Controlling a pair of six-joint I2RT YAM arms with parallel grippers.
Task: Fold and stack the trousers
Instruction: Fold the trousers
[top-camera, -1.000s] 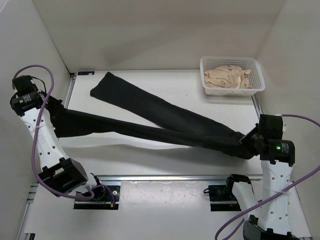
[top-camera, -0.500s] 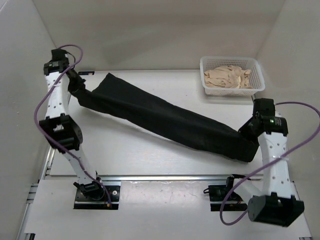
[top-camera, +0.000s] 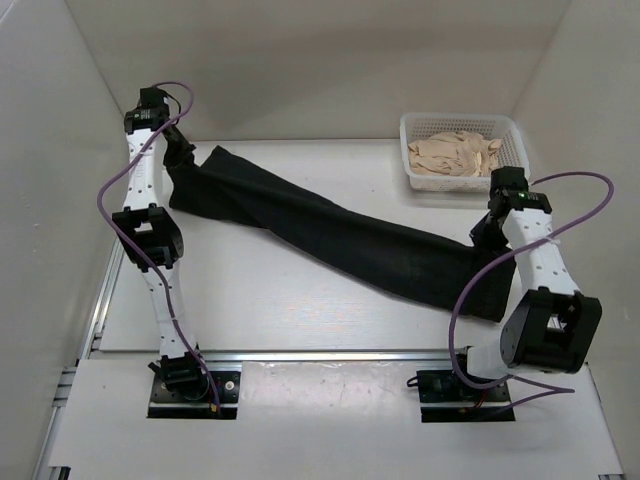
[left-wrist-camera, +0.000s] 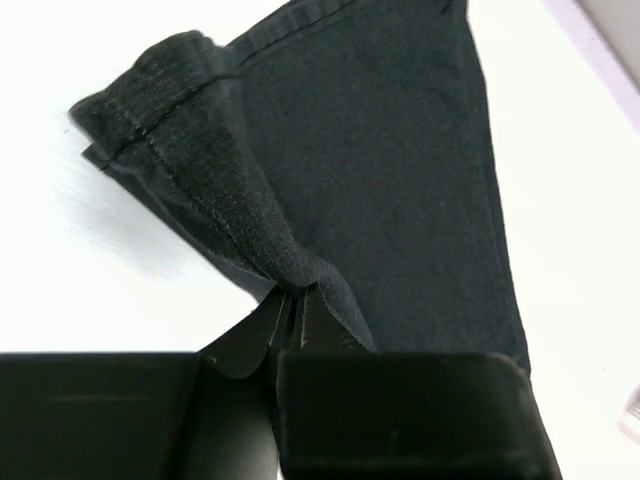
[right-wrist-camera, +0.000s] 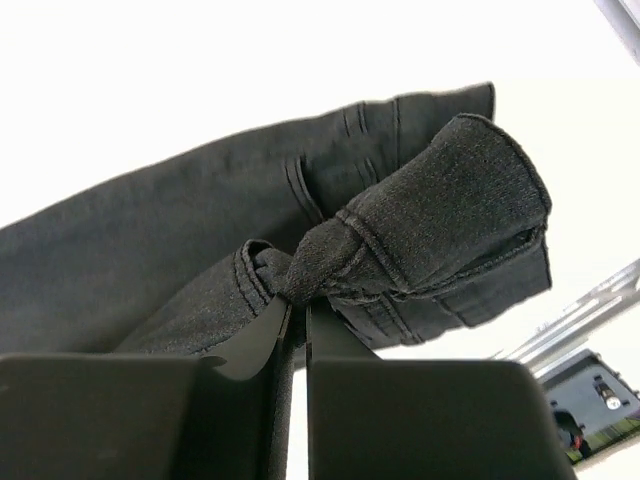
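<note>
I need to move my right gripper outward next, toward the basket and over the lower layer's far edge (top-camera: 484, 243) (right-wrist-camera: 382, 112), and open it there, because that edge lies bare beyond the pinched waistband.
The black trousers (top-camera: 330, 232) lie stretched in one long band across the white table, from the far left corner to the right front. My left gripper (top-camera: 180, 155) is shut on the leg-hem end at the far left; the left wrist view shows the hem (left-wrist-camera: 190, 90) bunched into the shut jaws of that gripper (left-wrist-camera: 293, 300). My right gripper (top-camera: 482, 240) is shut on the waistband end at the right; the right wrist view shows the gathered waistband (right-wrist-camera: 440, 220) pinched by that gripper (right-wrist-camera: 298, 305).
A white mesh basket (top-camera: 515, 170) with a pile of beige cloth (top-camera: 458, 153) stands at the far right corner, just behind my right arm. White walls close in the left, far and right sides. A metal rail (top-camera: 330, 355) runs along the near edge.
My left gripper has carried its trouser leg from the near left to the far left corner, laying it over the other leg. My right gripper has moved further back with the waistband.
</note>
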